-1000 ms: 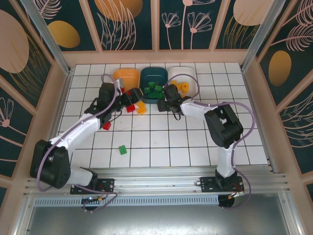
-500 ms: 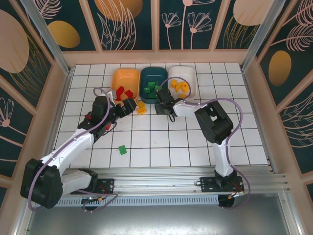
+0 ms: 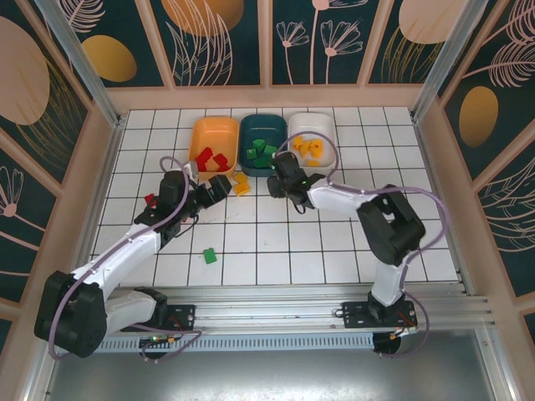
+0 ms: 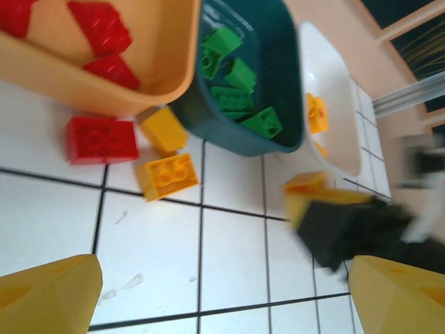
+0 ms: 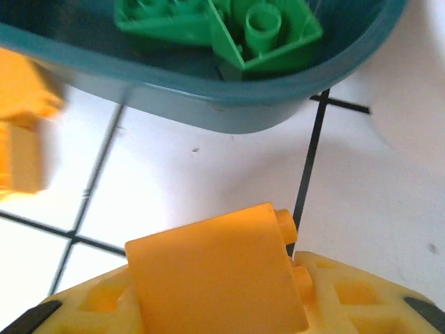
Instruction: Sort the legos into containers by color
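Observation:
The green lego lies below and back from my left gripper, still outside the teal container (image 3: 263, 138). My left gripper will next draw back and lower its open fingers around the lego.
My right gripper (image 5: 219, 296) is shut on a yellow-orange lego (image 5: 219, 271), just in front of the dark teal container (image 5: 208, 104) that holds green legos (image 5: 257, 35). From above, that gripper (image 3: 279, 175) sits below the teal container (image 3: 263, 138), with the white one (image 3: 328, 144) to its right. The left gripper (image 4: 222, 285) is open and empty over bare tiles. Ahead of it lie a red lego (image 4: 101, 139) and two yellow legos (image 4: 167, 174) beside the orange container (image 4: 90, 94). From above, the left gripper (image 3: 219, 187) is below the orange container (image 3: 205, 132).
One green lego (image 3: 210, 256) lies alone on the near tiles, and a red lego (image 3: 150, 200) sits left of the left arm. Low wooden walls (image 3: 113, 142) ring the tiled floor. Open tiles spread to the right and front.
The right gripper has closed on the yellow-orange lego in front of the teal container. The left gripper has drawn back from the orange container toward the near side, staying open.

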{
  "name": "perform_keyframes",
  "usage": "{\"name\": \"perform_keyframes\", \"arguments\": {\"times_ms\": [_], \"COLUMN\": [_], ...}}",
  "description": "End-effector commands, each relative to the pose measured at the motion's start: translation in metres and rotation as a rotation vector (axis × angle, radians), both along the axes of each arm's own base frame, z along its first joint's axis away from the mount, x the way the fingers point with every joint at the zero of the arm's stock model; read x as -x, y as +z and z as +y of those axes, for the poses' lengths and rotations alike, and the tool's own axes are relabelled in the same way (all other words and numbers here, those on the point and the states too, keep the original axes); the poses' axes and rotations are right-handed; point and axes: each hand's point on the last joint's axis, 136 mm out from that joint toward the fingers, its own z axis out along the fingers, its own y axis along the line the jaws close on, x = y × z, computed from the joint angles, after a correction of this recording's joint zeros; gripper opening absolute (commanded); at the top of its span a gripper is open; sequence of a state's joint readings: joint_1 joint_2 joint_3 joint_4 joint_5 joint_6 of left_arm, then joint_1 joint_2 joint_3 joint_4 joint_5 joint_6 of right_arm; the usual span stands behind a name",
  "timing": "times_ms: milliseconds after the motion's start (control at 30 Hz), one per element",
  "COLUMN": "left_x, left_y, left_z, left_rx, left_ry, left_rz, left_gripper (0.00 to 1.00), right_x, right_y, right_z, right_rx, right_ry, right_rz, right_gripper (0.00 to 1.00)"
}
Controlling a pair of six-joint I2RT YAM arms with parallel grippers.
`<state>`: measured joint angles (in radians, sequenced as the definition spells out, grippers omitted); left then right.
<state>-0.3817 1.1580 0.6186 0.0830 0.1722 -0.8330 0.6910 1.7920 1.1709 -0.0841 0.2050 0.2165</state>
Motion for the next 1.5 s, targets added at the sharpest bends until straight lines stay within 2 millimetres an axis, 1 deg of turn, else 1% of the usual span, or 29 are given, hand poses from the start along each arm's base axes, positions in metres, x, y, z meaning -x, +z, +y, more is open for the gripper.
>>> {"name": "perform_keyframes", "arguments": {"times_ms": [0, 33, 67, 100, 133, 200, 267, 300, 367, 400, 433, 467, 567, 667, 733, 800, 900, 967, 1067, 1167, 1300, 1367, 1467], "left_x": [0.006, 0.01, 0.014, 0.018, 0.023, 0.033, 0.045, 0.052, 0.066, 0.074, 0.081, 0.087, 0.105, 0.12, 0.131, 0.141, 0.148, 0.15, 0.154, 0.156, 0.156, 0.153, 0.142], "left_y": [-0.016, -0.025, -0.033, -0.042, -0.049, -0.06, -0.069, -0.073, -0.081, -0.084, -0.086, -0.087, -0.088, -0.091, -0.098, -0.107, -0.113, -0.112, -0.12, -0.132, -0.145, -0.146, -0.143], "left_z": [0.013, 0.017, 0.019, 0.023, 0.026, 0.033, 0.042, 0.045, 0.049, 0.051, 0.055, 0.057, 0.061, 0.059, 0.055, 0.052, 0.043, 0.035, 0.028, 0.028, 0.038, 0.038, 0.032], "left_rx": [0.006, 0.005, -0.002, -0.022, -0.042, -0.088, -0.144, -0.161, -0.176, -0.186, -0.199, -0.205, -0.218, -0.205, -0.185, -0.181, -0.182, -0.194, -0.252, -0.322, -0.415, -0.429, -0.443], "left_ry": [0.074, 0.091, 0.1, 0.11, 0.118, 0.124, 0.134, 0.135, 0.124, 0.123, 0.123, 0.118, 0.103, 0.082, 0.059, 0.037, -0.003, -0.029, -0.06, -0.067, -0.047, -0.046, -0.057], "left_rz": [0.037, 0.062, 0.088, 0.121, 0.151, 0.203, 0.263, 0.289, 0.332, 0.353, 0.369, 0.382, 0.413, 0.439, 0.47, 0.497, 0.515, 0.515, 0.543, 0.574, 0.604, 0.597, 0.578], "left_gripper": [0.91, 0.91, 0.9, 0.89, 0.88, 0.87, 0.86, 0.86, 0.87, 0.88, 0.88, 0.88, 0.89, 0.89, 0.88, 0.87, 0.86, 0.85, 0.83, 0.79, 0.76, 0.75, 0.71], "right_x": [-0.03, -0.042, -0.05, -0.066, -0.077, -0.095, -0.109, -0.116, -0.125, -0.128, -0.13, -0.13, -0.123, -0.113, -0.104, -0.093, -0.079, -0.072, -0.064, -0.057, -0.048, -0.044, -0.039], "right_y": [0.043, 0.041, 0.036, 0.031, 0.025, 0.014, 0.005, 0.003, 0.001, 0.003, 0.007, 0.012, 0.037, 0.057, 0.069, 0.075, 0.074, 0.07, 0.062, 0.054, 0.047, 0.043, 0.04], "right_z": [-0.028, -0.04, -0.045, -0.065, -0.076, -0.093, -0.101, -0.104, -0.105, -0.106, -0.11, -0.113, -0.119, -0.124, -0.125, -0.122, -0.117, -0.114, -0.111, -0.112, -0.114, -0.115, -0.117], "right_rx": [-0.081, -0.074, -0.072, -0.067, -0.059, -0.038, -0.029, -0.025, -0.021, -0.015, -0.005, 0.0, -0.036, -0.063, -0.096, -0.137, -0.175, -0.185, -0.194, -0.191, -0.195, -0.197, -0.196], "right_ry": [-0.102, -0.134, -0.146, -0.195, -0.224, -0.266, -0.281, -0.285, -0.286, -0.292, -0.308, -0.322, -0.34, -0.363, -0.366, -0.357, -0.34, -0.331, -0.32, -0.323, -0.322, -0.318, -0.322], "right_rz": [-0.075, -0.069, -0.056, -0.041, -0.025, -0.003, 0.019, 0.022, 0.025, 0.021, 0.012, 0.001, -0.056, -0.086, -0.108, -0.118, -0.114, -0.099, -0.08, -0.065, -0.055, -0.049, -0.048], "right_gripper": [0.28, 0.28, 0.28, 0.28, 0.29, 0.3, 0.33, 0.35, 0.48, 0.55, 0.58, 0.6, 0.66, 0.67, 0.68, 0.68, 0.68, 0.69, 0.69, 0.68, 0.68, 0.67, 0.67]}}
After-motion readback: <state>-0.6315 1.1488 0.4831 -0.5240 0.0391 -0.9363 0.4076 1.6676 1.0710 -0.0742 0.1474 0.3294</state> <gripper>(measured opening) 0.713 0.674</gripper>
